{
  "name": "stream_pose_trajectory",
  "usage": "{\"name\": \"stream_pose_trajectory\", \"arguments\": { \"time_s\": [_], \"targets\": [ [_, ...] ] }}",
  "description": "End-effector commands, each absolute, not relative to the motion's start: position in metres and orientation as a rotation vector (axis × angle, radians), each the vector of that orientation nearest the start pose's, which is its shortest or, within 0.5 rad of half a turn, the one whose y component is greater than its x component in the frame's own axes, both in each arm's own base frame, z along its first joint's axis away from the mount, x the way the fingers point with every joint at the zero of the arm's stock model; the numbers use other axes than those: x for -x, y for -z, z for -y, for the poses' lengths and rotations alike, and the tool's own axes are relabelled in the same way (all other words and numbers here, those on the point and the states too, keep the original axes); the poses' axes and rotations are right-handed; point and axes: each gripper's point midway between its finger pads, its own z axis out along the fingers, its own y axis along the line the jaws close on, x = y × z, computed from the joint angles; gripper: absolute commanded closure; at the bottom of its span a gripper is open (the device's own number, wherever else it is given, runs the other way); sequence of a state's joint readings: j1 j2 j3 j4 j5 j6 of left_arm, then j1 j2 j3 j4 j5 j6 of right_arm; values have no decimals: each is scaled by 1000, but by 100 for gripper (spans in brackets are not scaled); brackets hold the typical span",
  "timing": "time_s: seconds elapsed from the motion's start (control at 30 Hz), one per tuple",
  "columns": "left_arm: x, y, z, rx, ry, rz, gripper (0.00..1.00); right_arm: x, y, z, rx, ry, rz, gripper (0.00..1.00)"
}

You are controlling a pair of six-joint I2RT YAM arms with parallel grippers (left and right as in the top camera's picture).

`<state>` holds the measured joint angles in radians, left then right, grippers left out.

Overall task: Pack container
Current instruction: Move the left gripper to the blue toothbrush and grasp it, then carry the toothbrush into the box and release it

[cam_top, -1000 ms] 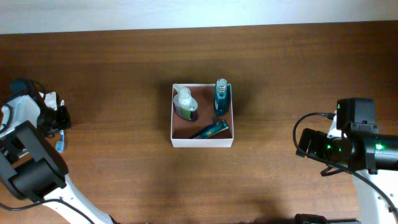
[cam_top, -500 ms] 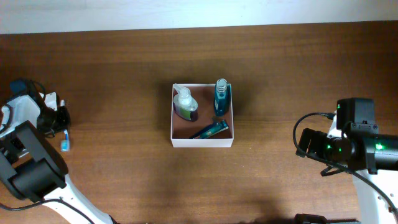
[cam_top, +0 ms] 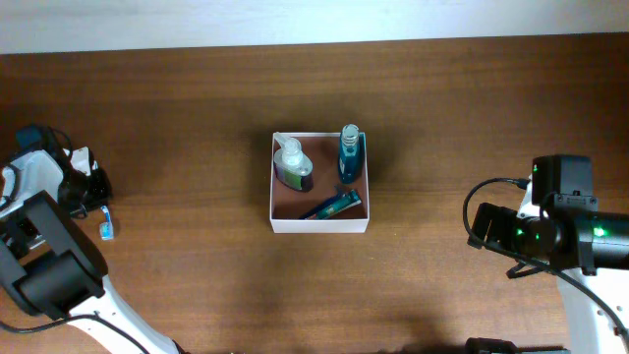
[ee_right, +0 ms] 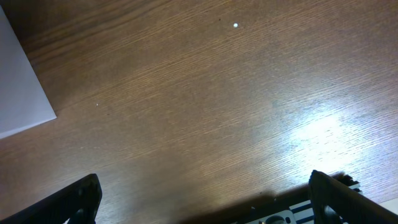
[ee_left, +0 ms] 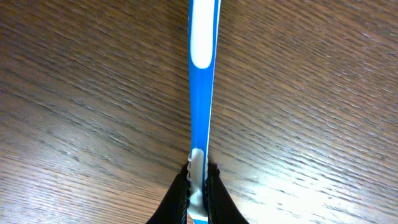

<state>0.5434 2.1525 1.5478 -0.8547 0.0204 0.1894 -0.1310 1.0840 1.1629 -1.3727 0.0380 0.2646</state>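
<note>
The container's bottom is bare by the teal tube (cam_top: 330, 205), to the right of my left gripper in the overhead view; I will lift the toothbrush across, lower and release it.
The container (cam_top: 318, 223), a square shallow box with white walls and a reddish-brown inside, sits mid-table. It holds a clear bottle with green and purple liquid (cam_top: 292, 165), an upright teal bottle (cam_top: 349, 154) and a teal tube (cam_top: 330, 205) lying flat. My left gripper (ee_left: 198, 180) is shut on the end of a blue and white toothbrush (ee_left: 201, 81), which points away over the wood; it shows at the far left overhead (cam_top: 106, 225). My right gripper (ee_right: 202, 193) is open and empty over bare table at the right; the container's white corner (ee_right: 22, 87) shows at its left.
The wooden table (cam_top: 197, 108) runs to a pale wall at the back. The left arm's body (cam_top: 49, 265) fills the lower left corner, and the right arm's body (cam_top: 550, 231) stands at the right edge.
The toothbrush in my left gripper has shifted a little to the right and down on the table's left side. The right arm and the container have not moved.
</note>
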Motion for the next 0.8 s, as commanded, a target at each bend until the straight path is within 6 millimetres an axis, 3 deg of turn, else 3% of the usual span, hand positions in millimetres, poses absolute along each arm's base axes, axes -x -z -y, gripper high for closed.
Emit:
{"name": "stream_pose_trajectory", "arguments": {
  "time_s": [0.0, 0.17, 0.3, 0.43, 0.5, 0.6, 0.77],
  "targets": [
    [-387, -47, -203, 489, 23, -2863, 100, -200, -189, 35, -567, 54, -2807, 1],
    [-411, -129, -159, 312, 83, -2678, 100, -200, -189, 35, -567, 53, -2807, 2],
    [-419, -205, -95, 56, 51, -2529, 100, -200, -189, 35, -567, 53, -2807, 1],
    [-411, -250, -29, -158, 66, -2432, 99, -200, -189, 35, -567, 52, -2808, 1],
    [-401, -269, 15, -337, 82, -2376, 99, -200, -189, 34, -567, 48, -2808, 1],
    [-386, -283, 64, -520, 74, -2318, 100, -200, -189, 34, -567, 48, -2808, 1],
    [-358, -284, 136, -855, 103, -2235, 99, -200, -189, 34, -567, 48, -2808, 1]
  ]
}}
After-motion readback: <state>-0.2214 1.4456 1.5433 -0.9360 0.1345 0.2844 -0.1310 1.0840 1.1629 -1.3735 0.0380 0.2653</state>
